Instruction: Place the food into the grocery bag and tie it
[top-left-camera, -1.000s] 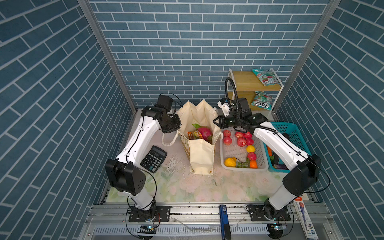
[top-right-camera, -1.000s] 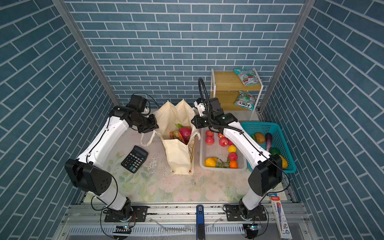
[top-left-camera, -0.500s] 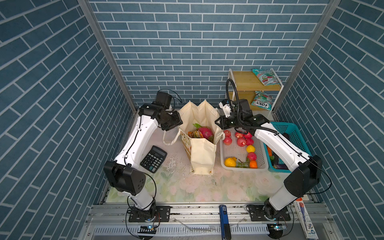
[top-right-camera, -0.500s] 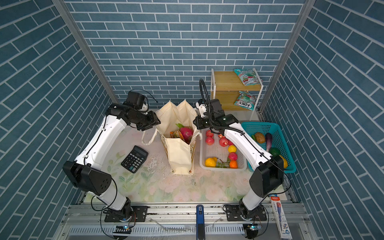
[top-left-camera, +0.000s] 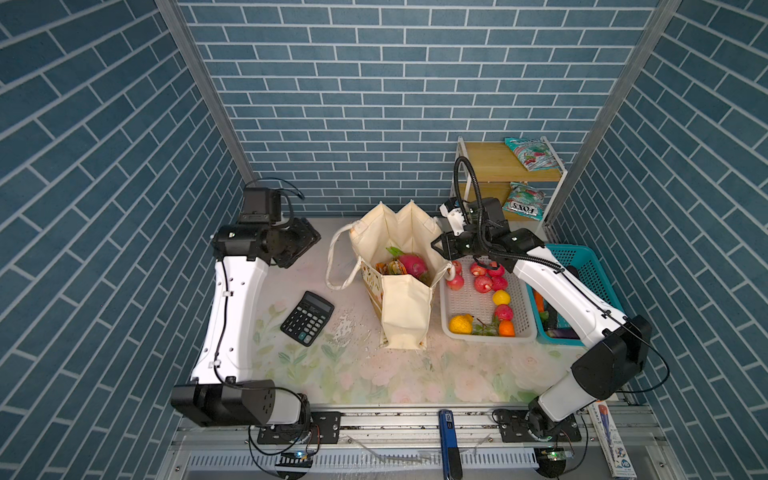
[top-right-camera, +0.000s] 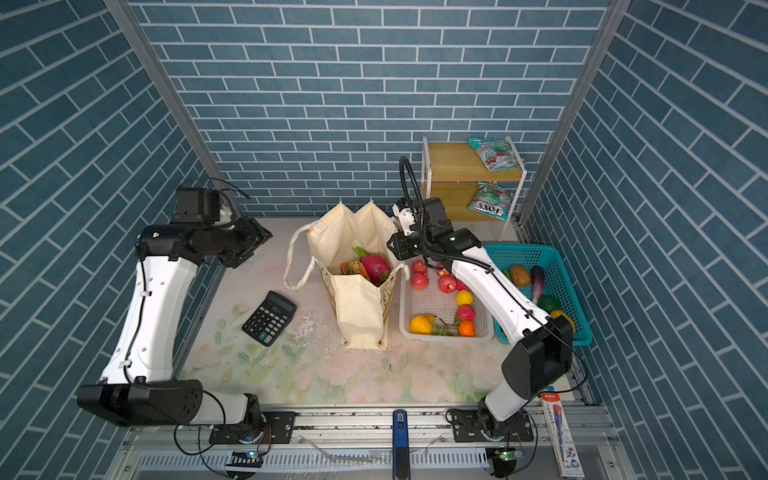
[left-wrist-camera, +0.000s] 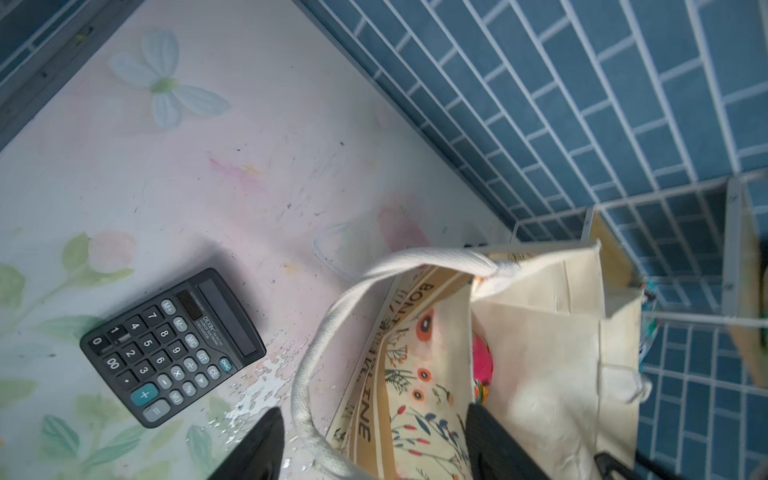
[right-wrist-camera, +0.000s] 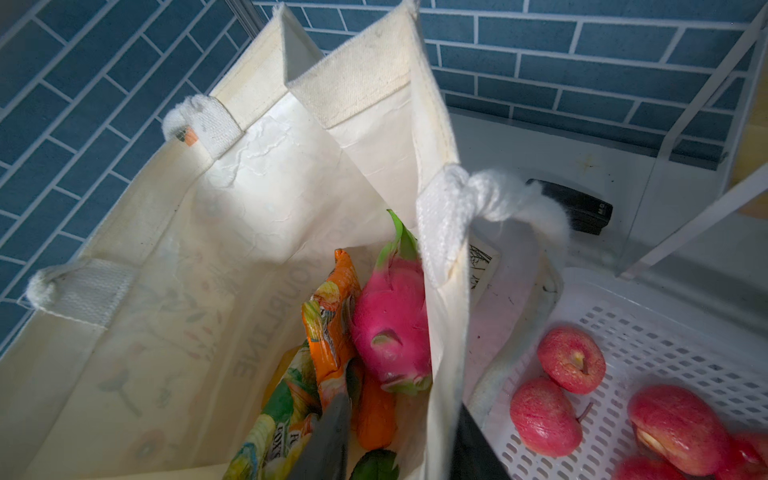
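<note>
I should next move my left gripper down and toward the bag (top-left-camera: 405, 307) to close on the rope handle's lower bend, since that loop droops clear of the bag.
The cream grocery bag (top-left-camera: 405, 307) stands open mid-table in both top views. Inside it lie a magenta dragon fruit (right-wrist-camera: 390, 328), an orange-green snack packet (right-wrist-camera: 328, 332) and other food. My left gripper (top-left-camera: 307, 243) hangs open to the left of the bag, apart from it. The bag's left rope handle (left-wrist-camera: 332, 316) droops free ahead of that gripper (left-wrist-camera: 374, 449). My right gripper (right-wrist-camera: 401, 444) is at the bag's right rim (top-left-camera: 436, 245). Its jaws stand apart, one finger inside the bag and one outside. The right handle (right-wrist-camera: 498, 195) drapes toward the white basket.
A white basket (top-left-camera: 486, 336) with red apples and orange and yellow fruit touches the bag's right side. A teal basket (top-left-camera: 590, 266) sits beyond it. A black calculator (top-left-camera: 307, 318) lies left of the bag. A wooden shelf (top-left-camera: 494, 162) with snack packets stands at the back right.
My left gripper opened, let go of the bag's left rim and drew back to the left; the left handle stayed about where it was. My right gripper's jaws widened at the bag's right rim.
</note>
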